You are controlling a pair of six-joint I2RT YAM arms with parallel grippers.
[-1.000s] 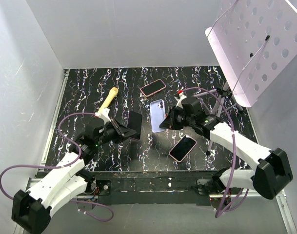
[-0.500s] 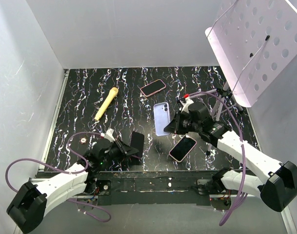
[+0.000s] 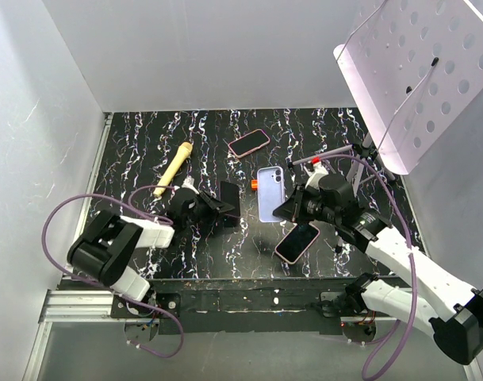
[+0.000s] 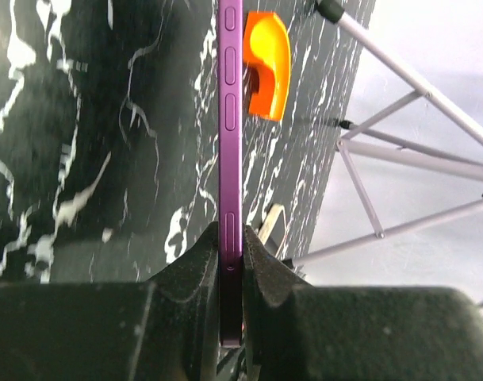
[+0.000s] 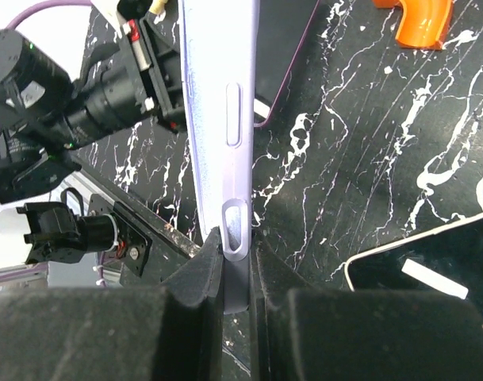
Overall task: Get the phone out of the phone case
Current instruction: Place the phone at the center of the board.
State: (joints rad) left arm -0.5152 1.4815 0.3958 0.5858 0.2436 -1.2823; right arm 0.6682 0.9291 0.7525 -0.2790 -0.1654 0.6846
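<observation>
I need to move my right gripper back next, to the left in the top view, and down to let go of the case (image 3: pixel 270 193), because bare table shows between the phone and the table's near edge.
My left gripper (image 3: pixel 218 211) is shut on a dark phone with a purple frame (image 3: pixel 230 204) and holds it flat just above the table. In the left wrist view the phone's purple side (image 4: pixel 230 119) runs up from my pinched pads (image 4: pixel 200 262). My right gripper (image 3: pixel 283 208) is shut on the long side edge of an empty lavender phone case (image 3: pixel 270 193). The case lies just right of the phone, apart from it. In the right wrist view the case (image 5: pixel 217 119) rises from my gripper (image 5: pixel 238 255), with the purple phone (image 5: pixel 287 55) behind it.
A small orange piece (image 3: pixel 255 184) lies between phone and case. Two pink-cased phones lie on the black marbled table, one at the back (image 3: pixel 249 143) and one near my right arm (image 3: pixel 297 242). A yellow handle-shaped object (image 3: pixel 172 169) lies to the left. A perforated white board on a tripod (image 3: pixel 415 71) stands at the right.
My left gripper came down lower over mid-table, keeping the phone close to the case. The right gripper carried the case slightly right. The orange piece came into view.
</observation>
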